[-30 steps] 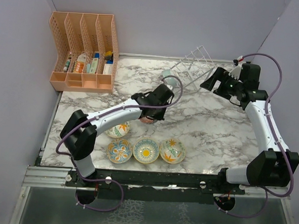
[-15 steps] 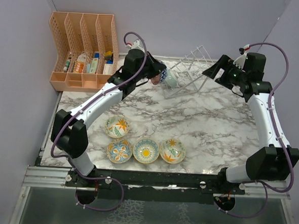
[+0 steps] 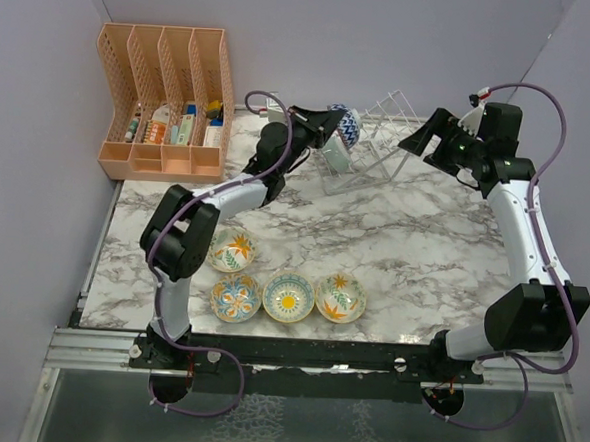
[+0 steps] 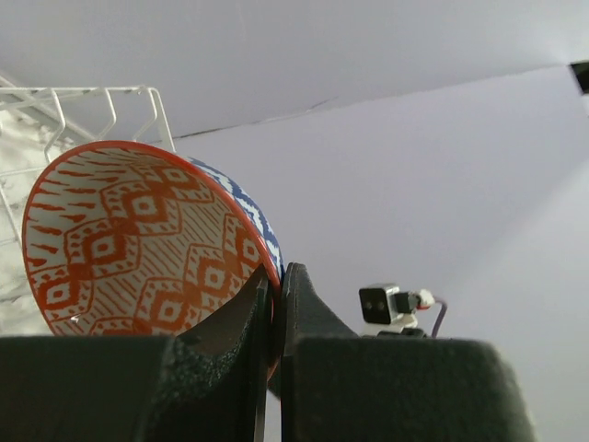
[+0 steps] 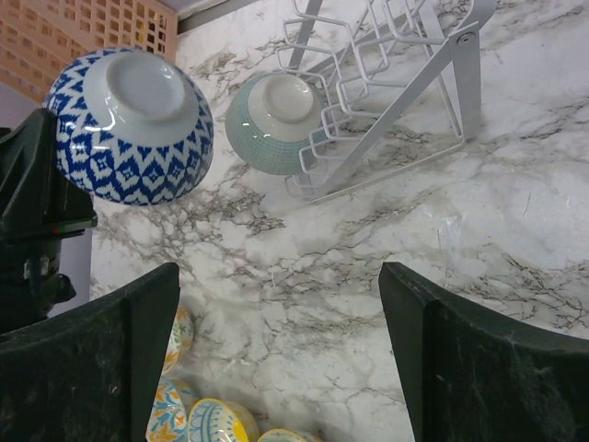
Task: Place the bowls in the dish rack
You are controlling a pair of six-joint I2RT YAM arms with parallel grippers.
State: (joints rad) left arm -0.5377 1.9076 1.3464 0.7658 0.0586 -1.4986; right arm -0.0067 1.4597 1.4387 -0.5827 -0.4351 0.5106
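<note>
The left gripper brings the tilted bowl down into the empty rack slot [image 3: 358,156] below next, beside the pale teal bowl, and releases, as that teal bowl fills the end slot.
My left gripper [image 3: 324,126] is shut on the rim of a bowl [image 3: 345,124] with a blue-and-white diamond outside and a red-orange patterned inside [image 4: 138,249]. It holds the bowl tilted in the air just left of the white wire dish rack [image 3: 382,136]. A pale teal bowl [image 5: 273,120] leans on its side in the rack's [image 5: 386,92] near end. Several floral bowls [image 3: 288,296] sit on the marble near the front. My right gripper [image 3: 427,144] hovers open to the right of the rack, holding nothing.
An orange slotted file organizer [image 3: 167,98] with small items stands at the back left. The back wall runs just behind the rack. The left arm's long link crosses the table's left-middle.
The left arm has carried the bowl from mid-table up and back to the rack's left side. The right gripper has risen slightly and stays open by the rack.
</note>
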